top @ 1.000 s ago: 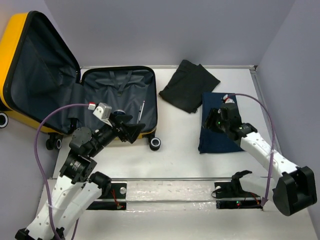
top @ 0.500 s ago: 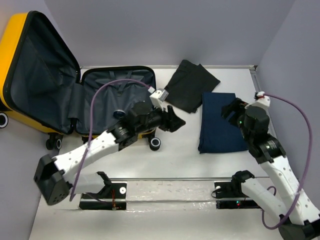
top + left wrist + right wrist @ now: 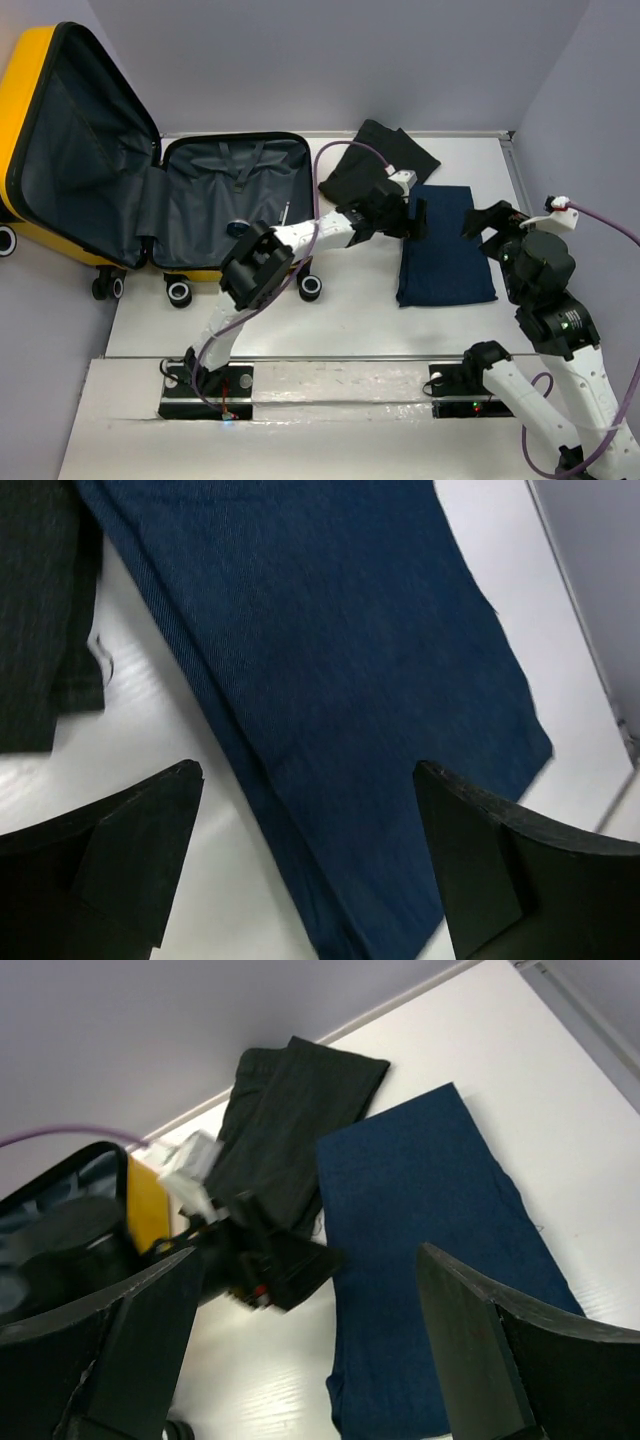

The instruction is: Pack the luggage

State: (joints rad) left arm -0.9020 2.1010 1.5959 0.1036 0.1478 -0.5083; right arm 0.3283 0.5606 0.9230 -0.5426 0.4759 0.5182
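The navy garment's long folded edge [image 3: 408, 232] [image 3: 268, 780] runs between the left gripper's two open fingers, so the left gripper will next go down onto that edge and close there.
The yellow luggage [image 3: 30, 90] lies open at the far left, its dark grey lining [image 3: 235, 195] facing up and holding no clothes; a strip of its shell shows in the right wrist view [image 3: 150, 1200]. A folded navy garment [image 3: 445, 250] lies flat on the table right of centre, also in the left wrist view [image 3: 330, 650] and the right wrist view [image 3: 430, 1230]. My left gripper [image 3: 418, 217] is open and empty, just above the garment's left edge [image 3: 308, 772]. My right gripper [image 3: 485, 221] is open and empty, raised over the garment's right side [image 3: 310, 1252].
A folded black garment [image 3: 375, 165] lies behind the navy one, touching its upper left corner. The suitcase's wheels [image 3: 311, 287] stand at its near edge. The side wall [image 3: 570, 150] closes the table on the right. A metal rail [image 3: 340, 360] runs along the front.
My left arm has swung right from the suitcase's front edge to the navy garment's left edge. My right gripper has lifted off the navy garment and drawn back to the right.
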